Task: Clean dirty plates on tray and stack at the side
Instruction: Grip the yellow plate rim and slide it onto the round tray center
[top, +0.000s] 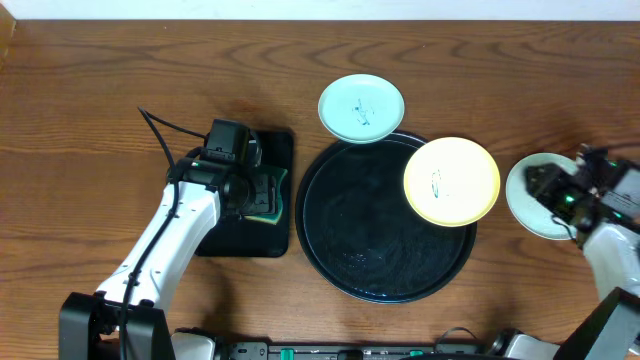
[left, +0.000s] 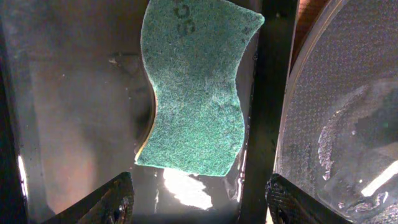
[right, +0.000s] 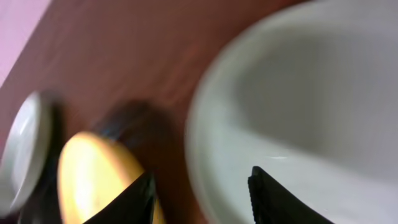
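Note:
I will next move my right gripper from the mint-blue plate toward the round tray and lower it onto the yellow rim facing the mint-blue plate, because the yellow plate (top: 451, 181) is smeared.
The round black tray (top: 350, 235) lies mid-table. One mint-blue plate (top: 361, 108) with a dark smear overlaps its far rim. A yellow plate (top: 451, 181) (right: 93, 177), also smeared, rests over the tray's right rim. The other mint-blue plate (top: 528, 205) (right: 311, 93) sits on the table to the right of the tray. My right gripper (top: 543, 188) (right: 202, 199) is open, and its fingers hover above that plate without pinching it. My left gripper (top: 252, 197) (left: 202, 205) hangs open over a green sponge (left: 196, 93) (top: 272, 207).
The sponge lies in a small rectangular black tray (top: 245, 240) (left: 74, 112) left of the round tray. That small tray's right wall (left: 273, 93) separates it from the round tray's rim (left: 336, 112). Bare wooden table (top: 100, 90) spreads to the far left and along the back.

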